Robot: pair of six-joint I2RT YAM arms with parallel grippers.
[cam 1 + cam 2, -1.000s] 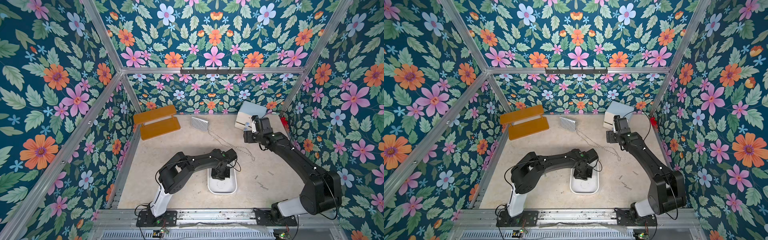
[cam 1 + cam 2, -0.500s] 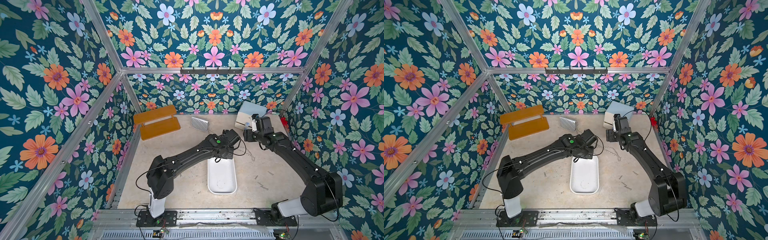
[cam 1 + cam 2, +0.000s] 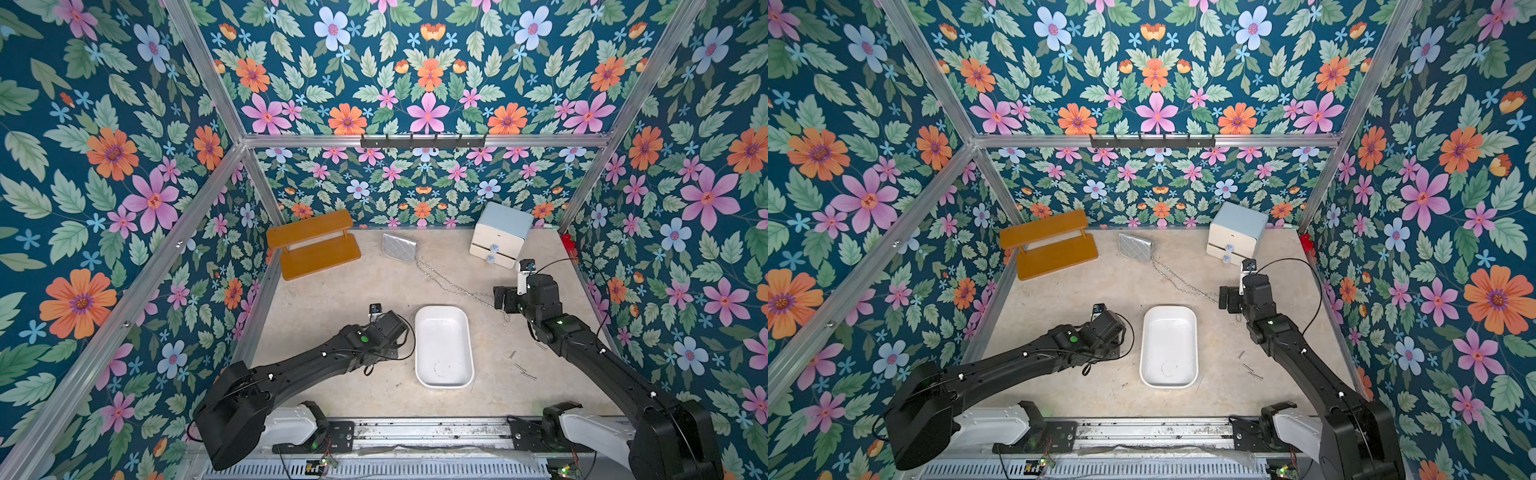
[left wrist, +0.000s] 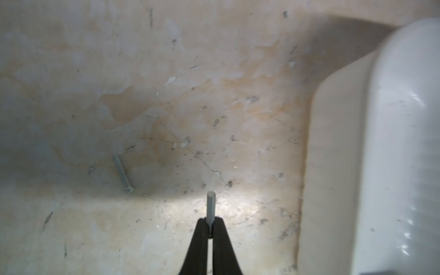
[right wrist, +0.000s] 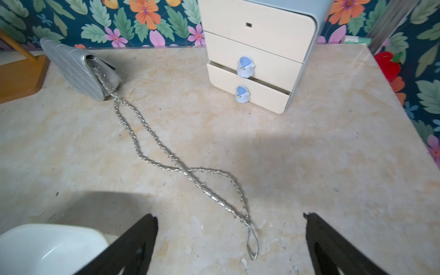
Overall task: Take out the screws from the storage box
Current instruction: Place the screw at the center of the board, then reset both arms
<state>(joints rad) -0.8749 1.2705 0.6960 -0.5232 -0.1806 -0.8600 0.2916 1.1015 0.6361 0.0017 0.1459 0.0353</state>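
Observation:
The silver screw should next go down with my left gripper and be released on the empty, bare table between the lying screw and the storage box's side.
The white storage box [image 3: 443,340] [image 3: 1169,345] stands mid-table, and its floor shows no screws. My left gripper [image 4: 210,222] is shut on a thin silver screw [image 4: 210,207] low over the table, just left of the box wall [image 4: 392,142]. Another screw [image 4: 122,173] lies on the table close by. In both top views the left wrist [image 3: 386,330] hides those fingers. More screws [image 3: 524,371] [image 3: 1252,372] lie on the table right of the box. My right gripper [image 5: 231,216] [image 3: 500,297] hangs open behind the box's right corner [image 5: 47,245], over the chain's end loop.
A silver purse [image 3: 399,248] lies at the back, and its chain [image 3: 449,284] [image 5: 166,152] trails toward my right gripper. A cream three-drawer cabinet [image 3: 500,235] stands at the back right. An orange wooden shelf [image 3: 311,245] sits at the back left. Flowered walls close in on three sides.
My left arm rose out of the box and now sits left of it holding a screw. My right gripper moved slightly nearer the front.

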